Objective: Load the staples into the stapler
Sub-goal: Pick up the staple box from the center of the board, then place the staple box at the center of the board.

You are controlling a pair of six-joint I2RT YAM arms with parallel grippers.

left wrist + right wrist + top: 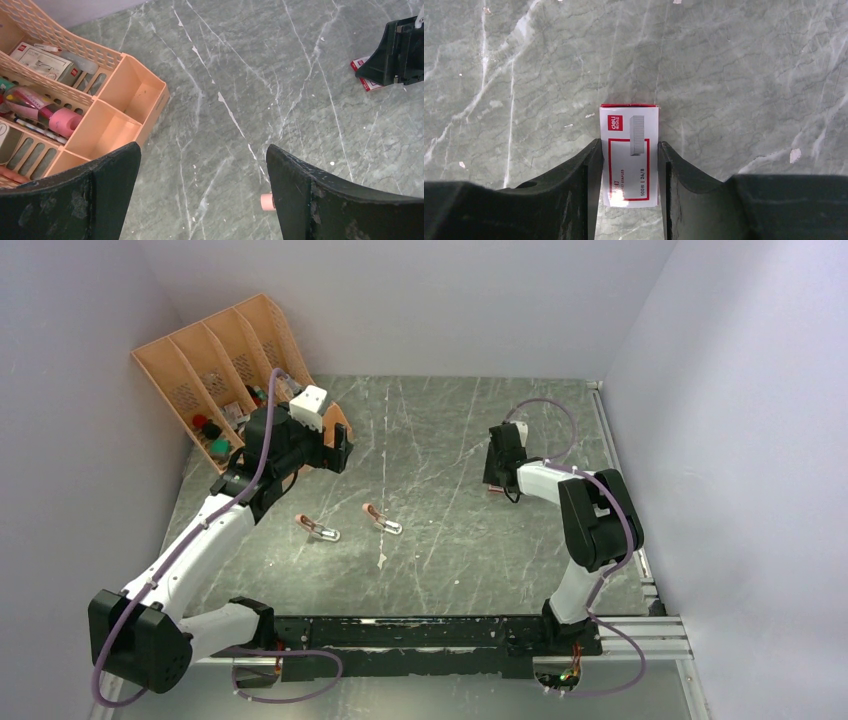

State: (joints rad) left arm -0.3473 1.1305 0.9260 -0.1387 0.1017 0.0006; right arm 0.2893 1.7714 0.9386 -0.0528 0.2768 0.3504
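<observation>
Bare tabletop (405, 561) beside a stapler lies back from the right gripper and to its left in the top view, so next the robot will carry the box there and let it go.
The staples are in a small red-and-white box (629, 155) lying flat on the grey marbled table. My right gripper (629, 144) straddles it, and both fingers press against its long sides. From the left wrist view only a corner of the box (363, 75) shows under the right gripper (397, 52). Two pink staplers (318, 529) (381, 519) lie open mid-table, apart from both grippers. My left gripper (340, 452) hangs open above the table beside the organizer, with nothing between its fingers (202, 152). A pink stapler tip (267, 201) peeks out beside its right finger.
An orange slotted desk organizer (225, 360) stands at the back left, holding stationery in its compartments (55, 120). Walls close in the table on the left, back and right. A metal rail (620, 460) runs along the right edge.
</observation>
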